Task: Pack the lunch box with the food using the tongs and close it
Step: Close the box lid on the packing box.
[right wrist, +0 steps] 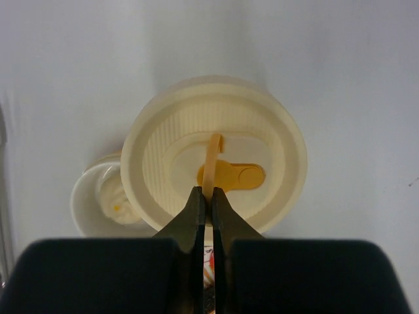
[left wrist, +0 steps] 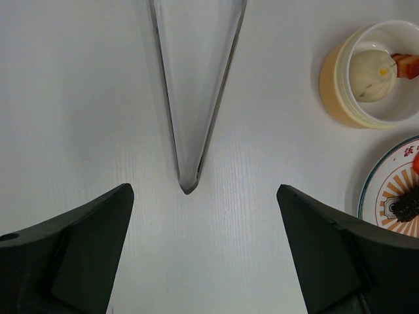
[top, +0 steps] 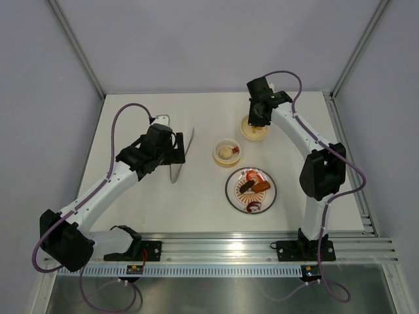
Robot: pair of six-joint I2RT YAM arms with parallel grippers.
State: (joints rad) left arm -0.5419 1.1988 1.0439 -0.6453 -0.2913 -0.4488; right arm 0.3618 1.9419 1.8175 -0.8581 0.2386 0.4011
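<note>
The right gripper moves back and sideways toward the lunch box next, lowers the lid over the box's round rim and releases the strap, since the box stands open.
The silver tongs (top: 188, 147) (left wrist: 188, 182) lie flat on the table with the joined end toward the arms. My open left gripper (top: 175, 149) (left wrist: 204, 188) hovers over that end, its fingers apart from the metal. The cream lunch box (top: 217, 155) (left wrist: 330, 85) (right wrist: 82, 203) stands open. It holds a pale cream ball (left wrist: 370, 67) and a red-orange piece (left wrist: 407, 64). My right gripper (top: 256, 121) (right wrist: 211, 191) is shut on the thin yellow strap handle (right wrist: 212, 157) of the round lid (top: 255, 133) (right wrist: 275, 150). More food, a dark brown piece (top: 247, 186) and an orange-brown chunk (top: 262, 186), lies on the plate.
The patterned plate (top: 230, 191) (left wrist: 380, 180) sits just in front of the lunch box, right of centre. Grey walls with metal frame posts enclose the table on three sides. The rail with both arm bases runs along the near edge.
</note>
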